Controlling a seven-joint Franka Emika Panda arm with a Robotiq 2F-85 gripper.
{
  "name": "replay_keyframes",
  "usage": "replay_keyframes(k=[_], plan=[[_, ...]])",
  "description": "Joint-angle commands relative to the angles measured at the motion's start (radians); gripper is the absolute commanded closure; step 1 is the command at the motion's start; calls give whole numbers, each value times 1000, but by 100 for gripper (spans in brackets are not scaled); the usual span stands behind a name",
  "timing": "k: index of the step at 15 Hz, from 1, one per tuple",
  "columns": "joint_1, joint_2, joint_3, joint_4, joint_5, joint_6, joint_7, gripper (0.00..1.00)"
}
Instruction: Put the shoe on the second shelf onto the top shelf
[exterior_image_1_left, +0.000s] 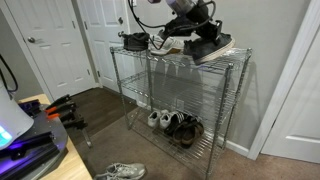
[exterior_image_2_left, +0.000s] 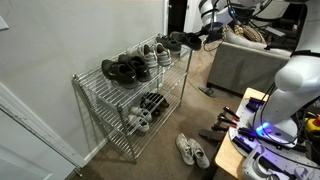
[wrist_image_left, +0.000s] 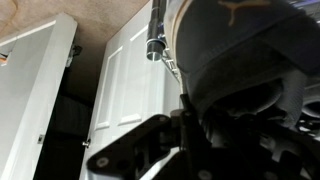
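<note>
I will lower and turn my gripper next, moving it toward the neighboring sneakers to release the shoe level on the top shelf, because the shoe's sole is still tilted.
The shoe (exterior_image_1_left: 213, 47), a dark sneaker with a whitish sole, is tilted at one end of the top shelf (exterior_image_1_left: 140, 52). It also shows in an exterior view (exterior_image_2_left: 185, 41) at the rack's far end. My gripper (exterior_image_1_left: 195, 28) sits on top of it and is shut on it. In the wrist view the shoe (wrist_image_left: 240, 50) fills the upper right, with my gripper (wrist_image_left: 200, 125) dark below it. I cannot tell whether the sole rests on the wire. The second shelf (exterior_image_1_left: 170, 88) looks bare.
Black sneakers (exterior_image_1_left: 131, 41) and white-and-grey sneakers (exterior_image_1_left: 166, 42) stand on the top shelf. More shoes (exterior_image_1_left: 172, 123) sit on the lowest tier. A sneaker pair (exterior_image_1_left: 120, 172) lies on the carpet. White doors (exterior_image_1_left: 50, 50) stand beside the rack.
</note>
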Motion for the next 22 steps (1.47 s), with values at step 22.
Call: replay_keyframes(k=[22], plan=[[-83,174,63,164,157,-227,-303,96]])
